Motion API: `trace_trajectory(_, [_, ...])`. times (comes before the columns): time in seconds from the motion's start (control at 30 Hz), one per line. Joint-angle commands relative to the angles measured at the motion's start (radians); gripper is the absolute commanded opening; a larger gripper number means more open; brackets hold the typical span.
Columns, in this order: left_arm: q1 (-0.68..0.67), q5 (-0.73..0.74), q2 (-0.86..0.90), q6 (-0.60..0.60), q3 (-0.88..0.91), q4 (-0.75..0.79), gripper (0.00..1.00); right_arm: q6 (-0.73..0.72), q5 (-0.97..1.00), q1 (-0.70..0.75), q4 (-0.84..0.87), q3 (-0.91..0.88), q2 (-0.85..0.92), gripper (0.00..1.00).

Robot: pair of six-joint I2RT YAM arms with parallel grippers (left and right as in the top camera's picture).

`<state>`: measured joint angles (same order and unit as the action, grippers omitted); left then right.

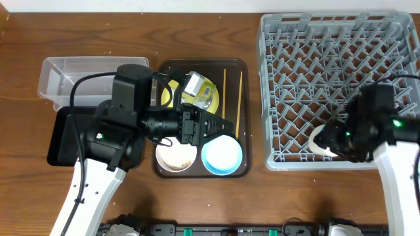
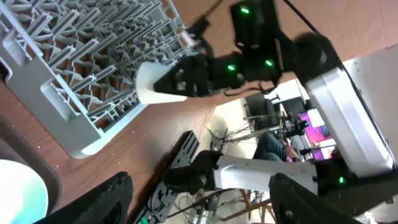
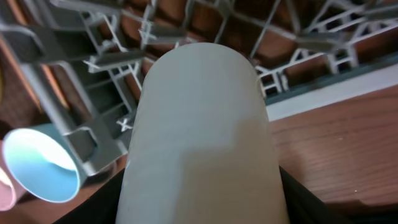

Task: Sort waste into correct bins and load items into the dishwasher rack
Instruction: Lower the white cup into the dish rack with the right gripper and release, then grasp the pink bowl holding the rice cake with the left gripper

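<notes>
My right gripper should lower the white cup-like vessel point(image 1: 319, 145) and move it toward the rack's near corner by the tray point(image 1: 284, 151), because it still hangs above the rack's near edge.
My right gripper point(image 1: 333, 139) point(image 3: 199, 208) is shut on a white cup-like vessel point(image 1: 319, 145) point(image 3: 199, 124) and holds it at the front left corner of the grey dishwasher rack point(image 1: 341, 39). My left gripper point(image 1: 226, 124) point(image 2: 199, 199) is open and empty, above the light blue bowl point(image 1: 222, 156). The white-pinkish bowl point(image 1: 175, 157) sits left of the blue one. The yellow plate point(image 1: 205, 98) carries the crumpled wrapper point(image 1: 194, 85). Two chopsticks point(image 1: 239, 98) lie right of the plate. Rice grains are not distinguishable.
The bowls, plate and chopsticks lie on a dark brown serving tray point(image 1: 244, 172). The clear tub point(image 1: 65, 73) stands at the back left, with the black tray point(image 1: 60, 137) in front of it, partly under my left arm. The rack also shows in the left wrist view point(image 2: 74, 68).
</notes>
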<state>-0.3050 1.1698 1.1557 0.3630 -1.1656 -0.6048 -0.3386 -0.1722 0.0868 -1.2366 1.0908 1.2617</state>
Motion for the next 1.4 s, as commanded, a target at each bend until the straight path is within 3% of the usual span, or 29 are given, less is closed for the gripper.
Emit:
trace_trajectory(0.0, [-0.003,-0.016,-0.005,-0.010,-0.016,-0.008,0.73,0.042,-0.037,-0.042,0.004,0.006,0.069,0.45])
trace_trajectory(0.23, [-0.003,-0.054,-0.005,-0.010,-0.016,-0.053,0.73,0.041,0.070,-0.073,0.063,0.006,0.184,0.49])
trace_trajectory(0.43, [-0.003,-0.057,-0.005,-0.011,-0.016,-0.079,0.73,0.056,0.069,-0.075,0.197,0.007,0.203,0.63])
trace_trajectory(0.57, [-0.003,-0.057,-0.005,-0.010,-0.016,-0.102,0.73,0.096,0.012,-0.075,0.187,0.013,0.203,0.75])
trace_trajectory(0.8, [-0.003,-0.057,-0.005,-0.014,-0.016,-0.116,0.74,0.148,0.002,-0.075,0.126,0.053,0.168,0.76])
trace_trajectory(1.0, [-0.003,-0.089,-0.005,-0.054,-0.016,-0.141,0.73,0.242,-0.121,-0.075,0.111,0.115,0.052,0.78])
trace_trajectory(1.1, [-0.017,-0.323,-0.004,-0.054,-0.016,-0.253,0.73,0.283,-0.242,-0.075,0.127,0.148,-0.017,0.82])
trace_trajectory(1.23, [-0.071,-0.887,0.028,0.047,-0.014,-0.460,0.73,0.284,-0.391,-0.075,0.190,0.157,-0.102,0.87])
trace_trajectory(1.3, [-0.096,-1.057,0.060,0.110,0.000,-0.515,0.72,0.283,-0.416,-0.075,0.205,0.157,-0.127,0.88])
trace_trajectory(1.37, [-0.108,-1.121,0.095,0.142,0.030,-0.515,0.72,0.272,-0.416,-0.075,0.206,0.157,-0.139,0.88])
